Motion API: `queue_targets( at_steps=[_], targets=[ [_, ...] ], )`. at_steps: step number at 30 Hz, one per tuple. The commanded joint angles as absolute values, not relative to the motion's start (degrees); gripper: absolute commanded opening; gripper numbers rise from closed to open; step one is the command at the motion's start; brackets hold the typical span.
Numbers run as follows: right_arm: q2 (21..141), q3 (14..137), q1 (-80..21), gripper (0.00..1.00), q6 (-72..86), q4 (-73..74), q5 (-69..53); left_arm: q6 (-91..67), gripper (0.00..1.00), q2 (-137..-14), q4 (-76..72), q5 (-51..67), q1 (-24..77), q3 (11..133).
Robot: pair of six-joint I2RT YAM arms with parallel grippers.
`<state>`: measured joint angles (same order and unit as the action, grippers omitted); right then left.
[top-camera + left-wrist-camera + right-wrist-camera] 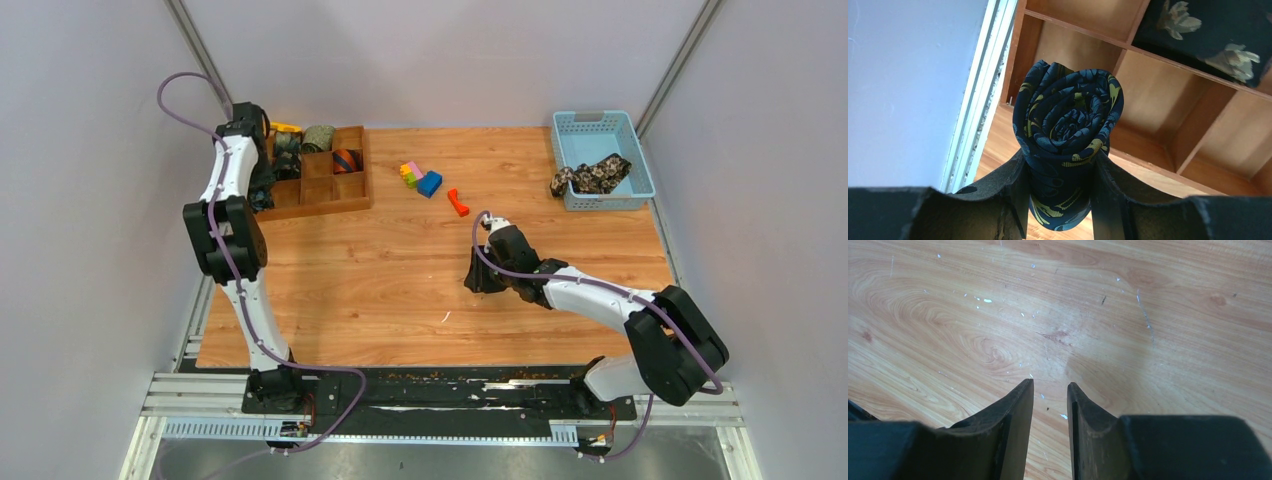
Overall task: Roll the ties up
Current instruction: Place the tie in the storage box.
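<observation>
The tray's near corner section (1073, 50) by the bar lies below and is empty, so I will next lower my left gripper into it and let go of the navy coil there.
My left gripper (1060, 160) is shut on a tightly coiled navy tie with gold-teal paisley (1065, 120), held just off the near left corner of the wooden compartment tray (1168, 145). From above, that gripper (262, 190) hangs at the tray's left side (350, 200). The tray holds a green coil (318, 137), an orange-navy striped coil (346, 159) and a black floral tie (1198, 30). An unrolled black-tan floral tie (590, 176) lies in the blue basket (632, 150). My right gripper (1050, 385) is open by a narrow gap, empty, low over bare table (478, 275).
Small coloured plastic blocks (420, 176) and a red piece (458, 202) lie mid-table at the back. A yellow object (285, 127) sits behind the tray. Grey walls close in on the left and right, and a metal rail (978, 100) runs along the table's left edge.
</observation>
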<state>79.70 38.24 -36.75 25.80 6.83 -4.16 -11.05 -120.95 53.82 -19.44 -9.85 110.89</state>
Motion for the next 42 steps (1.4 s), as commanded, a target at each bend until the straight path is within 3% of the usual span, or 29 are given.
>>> queue_targets(
  at_steps=[1, 29, 42],
  targets=[
    [78.55, 37.79, -36.60, 0.32, 25.31, 4.45, -4.77, -9.85, 0.00, -122.62, 56.51, -19.34, -11.86, 115.45],
    [79.76, 38.49, -36.60, 0.31, 25.27, 4.76, -5.18, -12.25, 0.00, -134.58, 56.22, -16.31, -15.25, 123.25],
    [79.63, 38.34, -36.59, 0.31, 25.48, 4.76, -5.16, -18.15, 0.00, -131.40, 51.91, -15.09, -15.26, 110.86]
  ],
)
